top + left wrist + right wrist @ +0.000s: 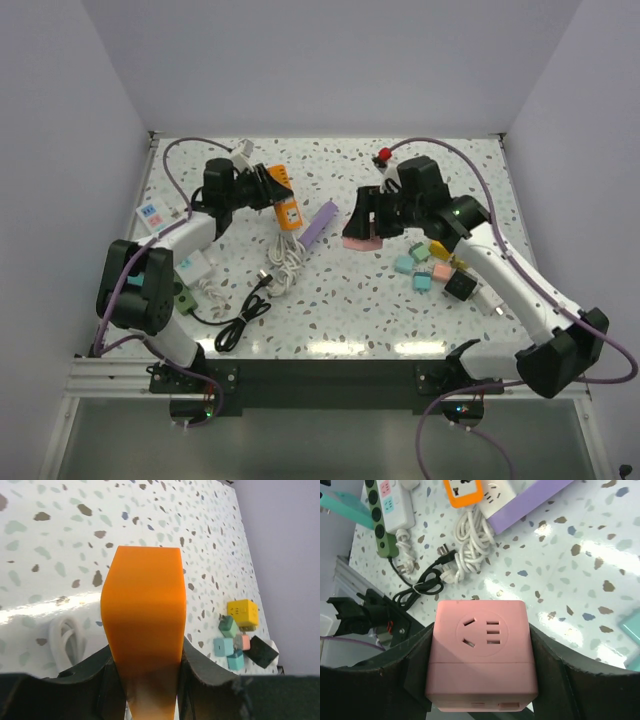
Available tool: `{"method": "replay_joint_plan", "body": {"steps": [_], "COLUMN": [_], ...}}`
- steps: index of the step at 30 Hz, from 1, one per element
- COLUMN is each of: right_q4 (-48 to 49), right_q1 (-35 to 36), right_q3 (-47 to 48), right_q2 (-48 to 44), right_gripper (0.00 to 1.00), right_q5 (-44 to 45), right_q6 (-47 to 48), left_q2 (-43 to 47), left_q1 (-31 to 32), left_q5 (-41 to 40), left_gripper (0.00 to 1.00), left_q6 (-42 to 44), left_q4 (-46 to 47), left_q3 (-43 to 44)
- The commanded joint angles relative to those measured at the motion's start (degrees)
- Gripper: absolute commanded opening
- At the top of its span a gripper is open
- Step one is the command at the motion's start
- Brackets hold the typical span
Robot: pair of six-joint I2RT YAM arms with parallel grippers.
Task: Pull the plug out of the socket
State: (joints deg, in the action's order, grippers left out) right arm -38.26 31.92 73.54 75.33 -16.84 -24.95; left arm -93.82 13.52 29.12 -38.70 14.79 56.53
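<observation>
I need to lower my right gripper toward the yellow cube next and let go of the socket on the tabletop beside it, since the pink cube's facing outlet is empty.
My left gripper (262,186) is shut on the end of an orange socket strip (285,203) at the back left. In the left wrist view the orange body (145,605) fills the gap between my fingers (87,672). My right gripper (366,224) is shut on a pink cube socket (361,238) and holds it near the table's middle. In the right wrist view the pink cube (481,650) sits between both fingers (557,672), and its facing outlet has no plug in it. A white cable (288,264) runs from the orange strip. I cannot tell where its plug sits.
A purple strip (320,223) lies next to the orange one. A green power strip (190,272), a separate white one and a black cable (243,312) lie at the front left. Several small cube sockets (440,268), teal, yellow, pink and black, sit under the right arm.
</observation>
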Motion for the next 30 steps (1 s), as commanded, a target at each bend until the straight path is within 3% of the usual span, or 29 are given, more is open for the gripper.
{"method": "replay_joint_plan", "body": {"steps": [1,5,8,13,18,26,30], "right_q4": [-15.3,-16.5,-17.1,-12.6,-11.4,-12.0,-13.0], "right_q1": [-0.9,-3.4,-9.4,-13.8,-17.2,-21.6,-23.6], "right_q3": [3.8,2.4,1.4,1.7,6.4,15.1,18.4], "right_q2": [-0.4,0.3,6.1,14.3,23.5,38.6,43.0], "right_gripper": [0.0,0.0,0.0,0.0,0.0,0.0,0.01], "right_q5": [6.5,15.9,18.5,25.3,24.9,23.5,23.6], "right_q6": [3.2,2.5,1.4,-2.5,-5.1,-5.9,-6.5], "left_q2": [0.1,0.6,2.1,0.8,-2.1,-10.2,-11.0], "left_q1": [-1.3,-1.3,-0.6,6.9,17.4,22.1,23.7], "left_q5": [-5.1,-3.0,0.6,5.9,-3.9,-12.5,-11.8], "left_gripper": [0.0,0.0,0.0,0.0,0.0,0.0,0.0], "left_q6": [3.8,2.0,-0.5,1.9,6.4,9.6,9.9], "left_q4": [0.9,3.0,5.5,1.1,-9.3,-20.9,-20.9], "left_q3": [1.0,0.7,-0.6,2.6,5.2,11.4,13.1]}}
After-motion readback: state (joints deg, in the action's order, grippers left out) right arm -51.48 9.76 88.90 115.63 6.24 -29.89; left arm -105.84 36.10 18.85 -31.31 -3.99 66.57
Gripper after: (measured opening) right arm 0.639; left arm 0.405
